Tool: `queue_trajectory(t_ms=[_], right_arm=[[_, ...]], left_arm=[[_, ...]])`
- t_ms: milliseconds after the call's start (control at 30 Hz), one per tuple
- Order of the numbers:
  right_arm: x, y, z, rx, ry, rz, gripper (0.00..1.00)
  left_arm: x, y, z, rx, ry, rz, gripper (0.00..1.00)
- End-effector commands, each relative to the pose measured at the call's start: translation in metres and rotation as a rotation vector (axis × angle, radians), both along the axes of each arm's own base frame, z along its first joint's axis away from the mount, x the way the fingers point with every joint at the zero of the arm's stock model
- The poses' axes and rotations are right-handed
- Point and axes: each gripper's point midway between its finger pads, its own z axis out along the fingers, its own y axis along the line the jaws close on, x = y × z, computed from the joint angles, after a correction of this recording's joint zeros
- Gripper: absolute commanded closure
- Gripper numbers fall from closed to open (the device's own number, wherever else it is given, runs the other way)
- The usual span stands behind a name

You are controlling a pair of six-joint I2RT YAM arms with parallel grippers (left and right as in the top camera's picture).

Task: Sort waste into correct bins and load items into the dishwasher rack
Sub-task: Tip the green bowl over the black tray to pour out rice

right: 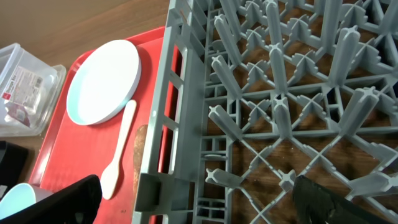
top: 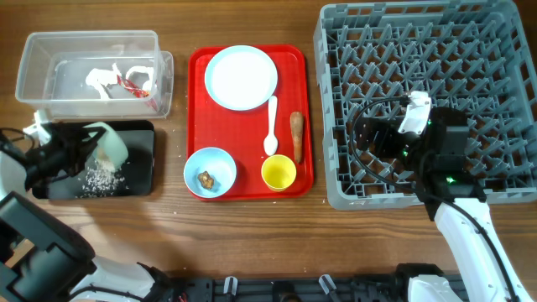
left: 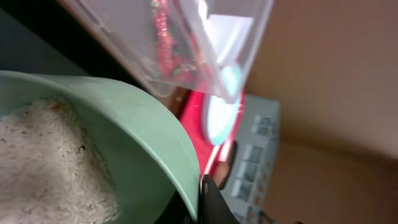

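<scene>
My left gripper tips out the bowl's remaining rice next, then moves over the white plate [top: 241,78] [left: 220,119], which lies to the gripper's right in the overhead view.
My left gripper [top: 91,144] [left: 208,193] is shut on the rim of the pale mint bowl [top: 111,143] [left: 143,143] and holds it tilted over the black tray [top: 143,164]. Rice grains [left: 50,162] lie in the bowl and more [top: 102,179] lie on the tray. The clear tub [top: 92,35] holds white scraps [top: 101,77] and the red wrapper [top: 134,84] [left: 165,37]. My right gripper [top: 364,137] [right: 193,199] is open and empty over the grey rack's [top: 419,50] [right: 280,93] left side.
The red tray [top: 197,109] carries the white plate [top: 241,77] [right: 102,81], white spoon [top: 271,126] [right: 121,143], long brown piece [top: 297,134], yellow cup [top: 278,173], and a light blue bowl [top: 197,164] with the brown lump [top: 206,178].
</scene>
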Motion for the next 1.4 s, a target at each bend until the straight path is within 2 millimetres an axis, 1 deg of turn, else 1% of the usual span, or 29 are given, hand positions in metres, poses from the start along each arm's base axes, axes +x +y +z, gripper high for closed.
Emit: queue_trajectory(t_ms=[0, 33, 133, 267, 300, 400, 800, 900, 967, 1000, 1067, 1100, 1133, 1200, 1267, 1300, 1333, 1367], right_arm=[[0.005, 0.005, 0.011, 0.016, -0.021, 0.015, 0.0], [0.005, 0.005, 0.011, 0.016, -0.021, 0.015, 0.0], [0.005, 0.005, 0.011, 0.016, -0.021, 0.015, 0.0], [0.005, 0.005, 0.011, 0.016, -0.021, 0.015, 0.0], [0.005, 0.005, 0.011, 0.016, -0.021, 0.015, 0.0], [0.005, 0.005, 0.011, 0.016, -0.021, 0.015, 0.0], [0.005, 0.005, 0.011, 0.016, -0.022, 0.015, 0.0], [0.005, 0.005, 0.011, 0.016, -0.022, 0.015, 0.0], [0.005, 0.005, 0.012, 0.016, -0.022, 0.015, 0.0], [0.005, 0.005, 0.012, 0.016, -0.024, 0.015, 0.0], [0.005, 0.005, 0.012, 0.016, -0.024, 0.015, 0.0], [0.005, 0.005, 0.011, 0.016, -0.022, 0.015, 0.0], [0.005, 0.005, 0.011, 0.016, -0.021, 0.015, 0.01], [0.006, 0.005, 0.012, 0.016, -0.025, 0.015, 0.0], [0.006, 0.005, 0.012, 0.016, -0.025, 0.015, 0.0], [0.006, 0.005, 0.012, 0.016, -0.025, 0.015, 0.0], [0.006, 0.005, 0.012, 0.016, -0.025, 0.015, 0.0], [0.006, 0.005, 0.012, 0.016, -0.024, 0.015, 0.0]], left_arm=[[0.001, -0.002, 0.041, -0.149, -0.19, 0.003, 0.96], [0.0, -0.003, 0.05, -0.189, -0.226, 0.005, 0.96], [0.0, -0.005, 0.068, -0.267, -0.299, -0.001, 0.96], [-0.002, -0.009, 0.084, -0.355, -0.347, -0.002, 0.96], [-0.003, -0.009, 0.084, -0.386, -0.32, 0.008, 0.96], [-0.004, -0.01, 0.084, -0.406, -0.302, 0.015, 0.96], [-0.004, -0.01, 0.084, -0.404, -0.304, 0.014, 0.96], [-0.004, -0.017, 0.084, -0.428, -0.282, 0.008, 0.96], [0.0, -0.031, 0.085, -0.433, -0.272, -0.031, 0.96], [0.004, -0.043, 0.085, -0.428, -0.271, -0.073, 0.96], [0.01, -0.061, 0.086, -0.411, -0.285, -0.138, 0.96], [0.014, -0.078, 0.086, -0.406, -0.288, -0.193, 0.96], [0.016, -0.089, 0.086, -0.404, -0.289, -0.228, 0.96], [0.022, -0.119, 0.086, -0.385, -0.301, -0.33, 0.96], [0.031, -0.144, 0.079, -0.358, -0.25, -0.397, 0.96], [0.042, -0.165, 0.071, -0.313, -0.213, -0.442, 0.96], [0.051, -0.182, 0.066, -0.275, -0.18, -0.462, 0.96], [0.062, -0.202, 0.062, -0.223, -0.171, -0.483, 0.96]])
